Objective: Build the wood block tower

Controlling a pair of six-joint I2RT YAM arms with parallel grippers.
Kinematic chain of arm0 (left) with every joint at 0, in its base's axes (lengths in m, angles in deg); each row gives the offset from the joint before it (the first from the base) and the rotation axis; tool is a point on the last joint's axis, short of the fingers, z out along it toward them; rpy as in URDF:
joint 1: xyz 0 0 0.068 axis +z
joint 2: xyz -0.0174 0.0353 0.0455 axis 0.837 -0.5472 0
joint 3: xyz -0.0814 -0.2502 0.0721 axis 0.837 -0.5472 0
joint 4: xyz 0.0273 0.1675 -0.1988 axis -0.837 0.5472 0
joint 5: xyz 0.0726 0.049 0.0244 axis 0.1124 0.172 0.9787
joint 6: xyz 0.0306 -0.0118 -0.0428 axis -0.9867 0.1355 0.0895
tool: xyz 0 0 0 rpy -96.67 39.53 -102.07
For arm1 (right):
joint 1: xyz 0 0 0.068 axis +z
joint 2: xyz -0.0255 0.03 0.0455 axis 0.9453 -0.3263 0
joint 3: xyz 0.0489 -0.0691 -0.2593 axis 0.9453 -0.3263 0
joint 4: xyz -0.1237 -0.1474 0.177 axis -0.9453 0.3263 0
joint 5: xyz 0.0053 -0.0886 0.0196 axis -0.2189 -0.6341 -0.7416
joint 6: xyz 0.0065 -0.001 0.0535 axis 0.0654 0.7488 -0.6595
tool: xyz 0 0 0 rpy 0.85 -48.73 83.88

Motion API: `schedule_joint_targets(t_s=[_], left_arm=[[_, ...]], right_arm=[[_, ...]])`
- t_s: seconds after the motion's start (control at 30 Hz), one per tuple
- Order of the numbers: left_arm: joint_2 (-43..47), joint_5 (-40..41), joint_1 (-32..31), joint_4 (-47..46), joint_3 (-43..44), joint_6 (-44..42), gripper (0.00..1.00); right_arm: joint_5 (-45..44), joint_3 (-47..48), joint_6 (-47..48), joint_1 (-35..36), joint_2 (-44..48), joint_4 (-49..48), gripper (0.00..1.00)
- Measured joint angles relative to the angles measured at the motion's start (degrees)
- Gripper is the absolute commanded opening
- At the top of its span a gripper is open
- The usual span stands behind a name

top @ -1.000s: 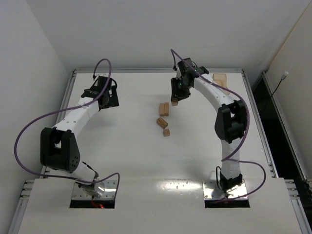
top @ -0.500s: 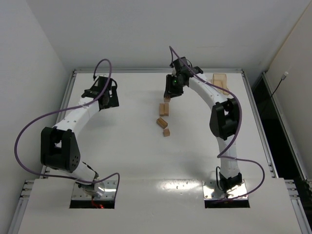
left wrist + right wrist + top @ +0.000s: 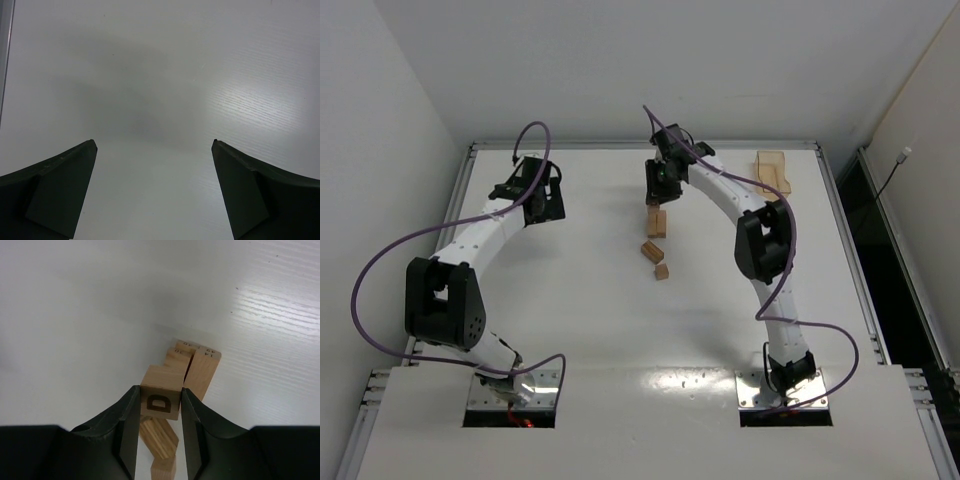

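Observation:
Next, my right gripper should move down and right in the wrist view to release the cube upon the seam between the bars, since the cube hangs mostly over one bar.
My right gripper (image 3: pixel 657 192) is shut on a small wooden cube (image 3: pixel 160 396) with a "D" on its face, and holds it above the table. Right below and just beyond it, two oblong bars (image 3: pixel 201 372) lie side by side (image 3: pixel 658 222). Nearer to me lie a slanted bar (image 3: pixel 651 250) and a little cube (image 3: pixel 662 271); both also show under the held cube in the right wrist view (image 3: pixel 161 436). My left gripper (image 3: pixel 533 197) is open and empty far to the left; its wrist view (image 3: pixel 153 142) shows only bare table.
A flat pale-wood tray (image 3: pixel 771 165) sits at the back right corner. The table's metal rim (image 3: pixel 470 160) runs along the back and sides. White walls enclose the table.
My right gripper has moved left with the cube in it, from right of the two side-by-side bars to over them. The left arm has not moved.

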Motion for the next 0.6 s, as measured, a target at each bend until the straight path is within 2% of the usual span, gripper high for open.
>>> schedule_joint_targets(t_s=[0.6], left_arm=[[-0.8,-0.9,0.4,-0.1,0.0,0.0,1.00]], right_arm=[[-2.8,0.0,1.0,0.0,-1.3,0.0,0.00]])
